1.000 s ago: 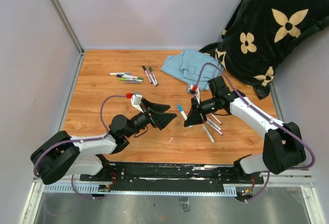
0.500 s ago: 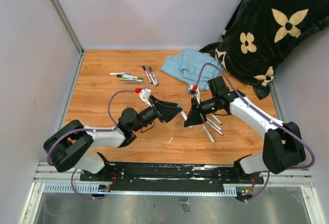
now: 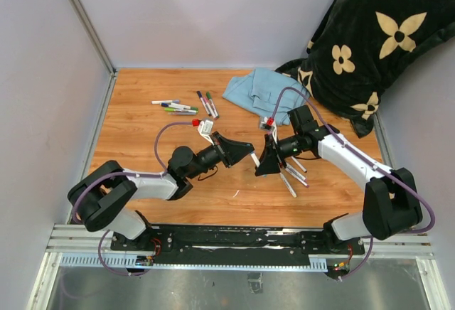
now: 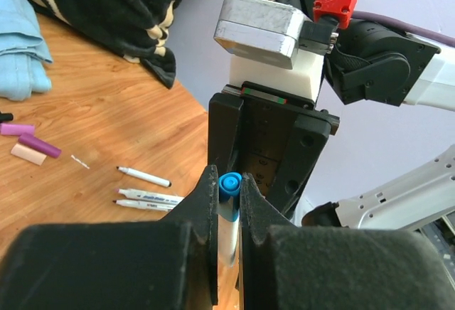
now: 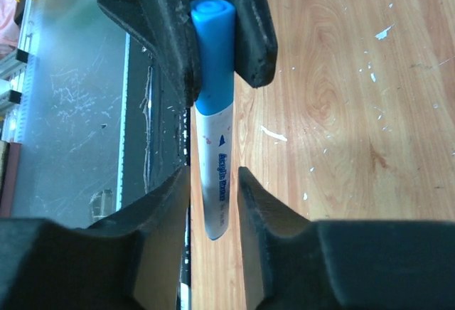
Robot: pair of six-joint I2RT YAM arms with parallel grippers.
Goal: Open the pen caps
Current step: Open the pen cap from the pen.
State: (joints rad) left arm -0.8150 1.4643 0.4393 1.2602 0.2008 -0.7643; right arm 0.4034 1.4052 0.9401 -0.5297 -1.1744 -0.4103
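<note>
The blue cap (image 5: 212, 47) will come off the body of the pen next, pulled by my left gripper. My left gripper will then lower and release it on the bare wood near the loose caps, because caps gather there.
A white-barrelled pen (image 5: 212, 171) with a blue pen cap (image 5: 212, 47) hangs in the air between my two grippers, above the middle of the table. My left gripper (image 4: 229, 195) is shut on the blue cap (image 4: 229, 184), and its fingers (image 5: 245, 25) pinch the cap from both sides. My right gripper (image 5: 213, 190) stands open around the barrel's tail end, with a thin gap on each side. From above, the two grippers meet tip to tip, left gripper (image 3: 249, 151) against right gripper (image 3: 263, 163).
Capped pens (image 3: 178, 107) lie at the back left, two more (image 3: 207, 104) beside them. Uncapped barrels (image 3: 293, 173) lie under the right arm. Loose purple and pink caps (image 4: 39, 145) rest on the wood. A blue cloth (image 3: 259, 91) and a black flowered blanket (image 3: 362, 40) fill the back right.
My left arm reached right to the pen and its jaws shut on the blue cap. My right gripper has loosened from the barrel.
</note>
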